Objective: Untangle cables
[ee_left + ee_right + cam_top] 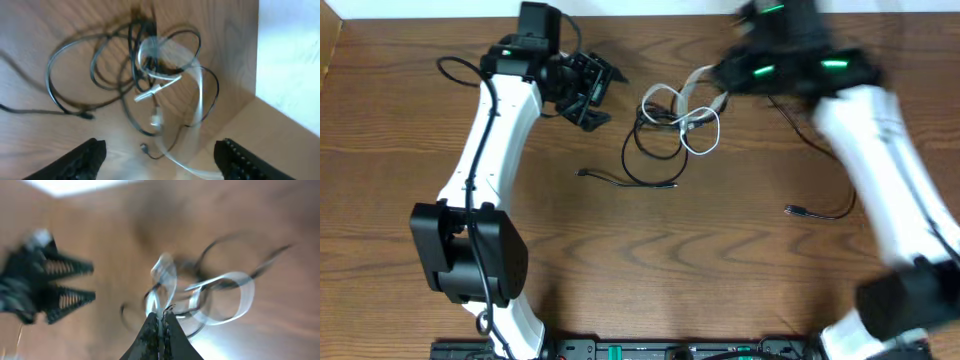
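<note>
The white cable needs to come away from the tangle, so I will next lift my right gripper and pull it far to the right in the overhead view to free the cable.
A tangle of cables lies at the table's upper middle: a white cable (700, 128) looped through black cables (650, 160). My right gripper (725, 95) is shut on the white cable (165, 275) and holds it up; it is blurred by motion. My left gripper (595, 92) is open and empty, just left of the tangle. In the left wrist view the white cable (197, 90) and black loops (100, 75) lie ahead of the open fingers (160, 160). A black cable (820, 212) from the tangle runs out to the right.
A thin black cable end (585, 174) trails left of the tangle. The table's back edge and a white wall (290, 60) lie close behind the cables. The left arm's base (566, 349) stands front left, the right arm (890, 180) crosses the right side.
</note>
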Robot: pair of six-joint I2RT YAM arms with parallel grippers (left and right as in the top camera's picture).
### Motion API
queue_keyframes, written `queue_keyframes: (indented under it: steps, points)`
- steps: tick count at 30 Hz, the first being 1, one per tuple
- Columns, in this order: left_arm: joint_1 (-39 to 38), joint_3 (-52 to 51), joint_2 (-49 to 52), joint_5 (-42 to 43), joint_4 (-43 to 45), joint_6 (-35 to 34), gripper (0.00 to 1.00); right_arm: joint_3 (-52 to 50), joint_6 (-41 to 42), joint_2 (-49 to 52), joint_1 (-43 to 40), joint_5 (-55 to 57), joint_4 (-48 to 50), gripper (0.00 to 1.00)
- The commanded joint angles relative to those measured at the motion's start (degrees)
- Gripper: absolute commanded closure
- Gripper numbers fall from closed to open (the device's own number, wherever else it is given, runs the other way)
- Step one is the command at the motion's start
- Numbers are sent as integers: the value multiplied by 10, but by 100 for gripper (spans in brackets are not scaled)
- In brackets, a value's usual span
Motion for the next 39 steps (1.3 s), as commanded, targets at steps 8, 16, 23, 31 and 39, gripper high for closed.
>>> queue_keyframes:
  steps: [8,16,23,31,39]
  points:
    - [8,-6,-3,1,-12,280,24,150,-28,-103,-237,-64,62,99]
    - [-7,-6,-3,-1,-15,322,24,249,-11,-103,-344,-141,76,99]
    - [-19,-6,-3,-1,-20,366,24,247,-41,-77,-336,-153,-6,99]
    - [-31,-5,-10,-74,-34,416,30,247,-153,-14,-263,-98,-227,79]
    - [-33,-4,-85,-195,-83,426,30,247,-182,45,-196,25,-346,65]
